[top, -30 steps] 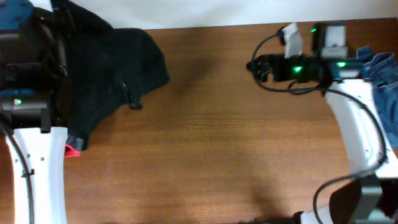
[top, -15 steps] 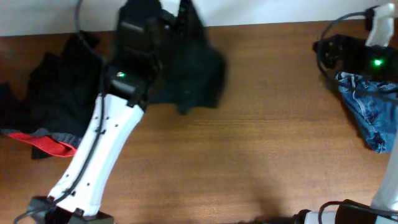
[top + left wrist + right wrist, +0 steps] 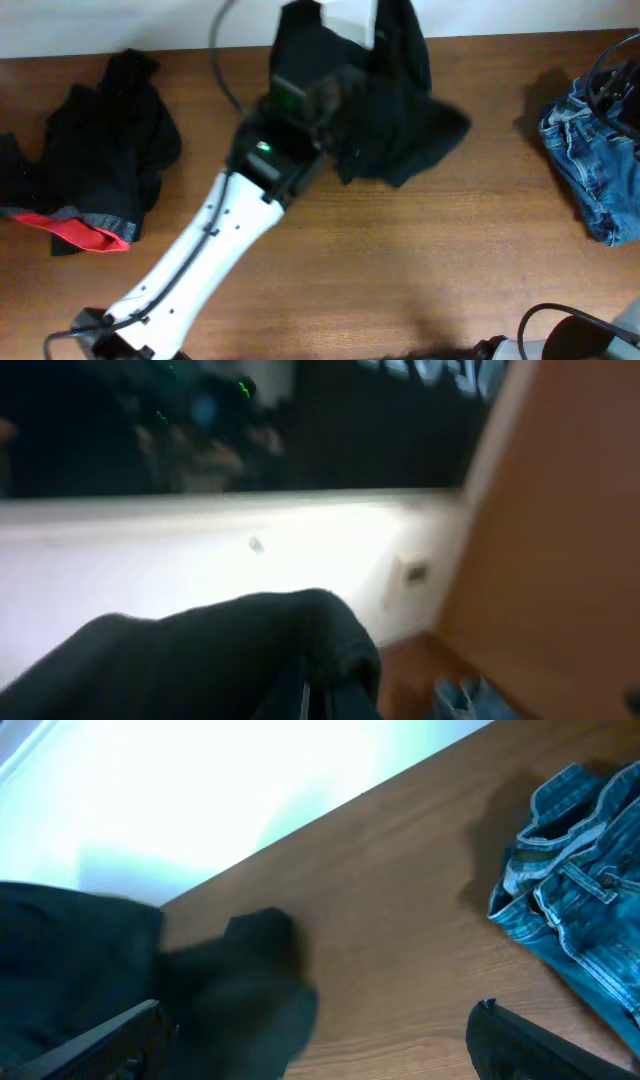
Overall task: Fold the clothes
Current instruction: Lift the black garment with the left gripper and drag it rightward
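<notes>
My left gripper needs to move down to the clear wood at the back centre next and open there, because the black garment still hangs bunched above the table.
My left gripper (image 3: 350, 75) is shut on a black garment (image 3: 400, 135), which hangs and bunches at the back centre of the table. In the left wrist view that black cloth (image 3: 220, 660) fills the bottom and hides the fingers. A second pile of black clothes (image 3: 105, 150) with a red-and-grey edge (image 3: 85, 233) lies at the left. Crumpled blue denim jeans (image 3: 590, 170) lie at the right edge, and the jeans (image 3: 575, 910) also show in the right wrist view. My right gripper (image 3: 320, 1040) is open, high over the wood, between the black garment (image 3: 230, 990) and the jeans.
The brown wooden table (image 3: 400, 270) runs across the whole view, with a white wall along its back edge (image 3: 150, 25). My left arm (image 3: 210, 240) crosses diagonally from the front left. Cables (image 3: 612, 80) of the right arm show at the far right.
My left arm has swung from the left back corner to the back centre, carrying the black garment. The right arm has drawn off to the right, uncovering the jeans.
</notes>
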